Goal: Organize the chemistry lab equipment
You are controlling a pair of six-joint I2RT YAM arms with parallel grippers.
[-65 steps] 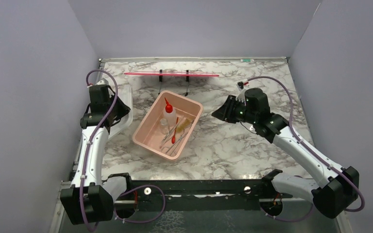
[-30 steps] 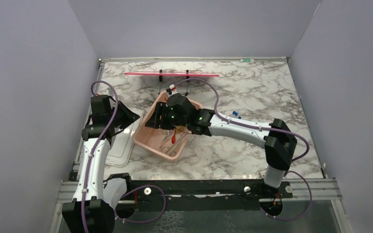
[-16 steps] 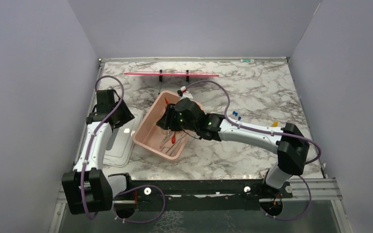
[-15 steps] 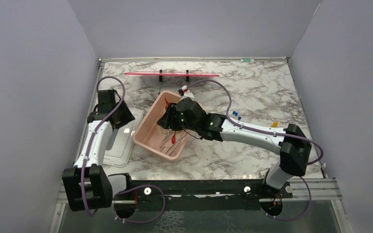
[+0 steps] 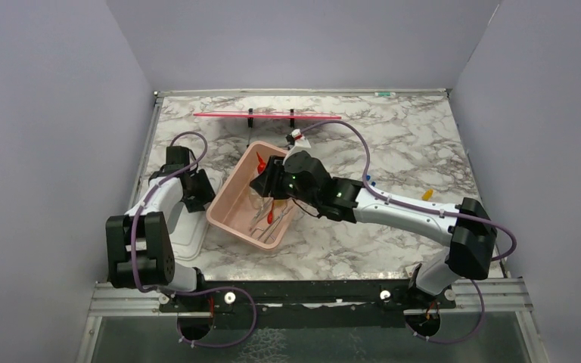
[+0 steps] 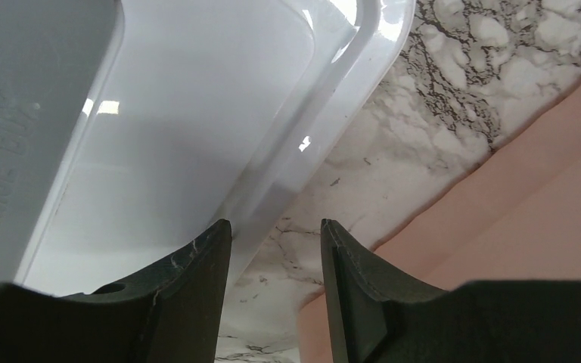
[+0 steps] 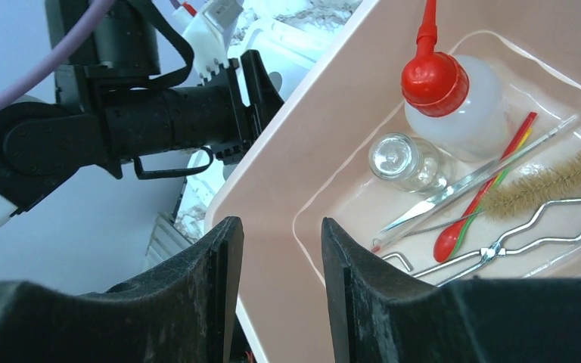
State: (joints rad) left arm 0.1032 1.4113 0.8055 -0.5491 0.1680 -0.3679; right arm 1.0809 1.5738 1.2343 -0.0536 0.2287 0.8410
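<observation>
The white lid's edge by the pink tub is already between my left gripper's open fingers, so my left gripper stays low and closes on that edge next.
The pink tub (image 5: 238,231) holds the equipment. In the right wrist view I see the clear squeeze bottle with red nozzle (image 7: 454,106), the glass vial (image 7: 403,160), a thin metal rod (image 7: 473,189), a red and green tool (image 7: 486,198), the small brush (image 7: 552,184) and the metal tongs (image 7: 518,240). My right gripper (image 7: 276,227) is open and empty above the tub's left rim (image 7: 272,181); it also shows from above (image 5: 261,184). My left gripper (image 6: 276,227) is open and empty, low over the edge of a white lid by the tub (image 6: 514,219). Blue-capped tubes (image 5: 368,181) lie on the table.
The white lid (image 5: 185,234) lies flat left of the tub. A red bar on a black stand (image 5: 267,116) is at the back. A small yellow item (image 5: 427,194) lies at the right. Grey walls close in three sides.
My right arm swung from the right side of the table to over the tub. My left arm came down and toward the gap between lid and tub.
</observation>
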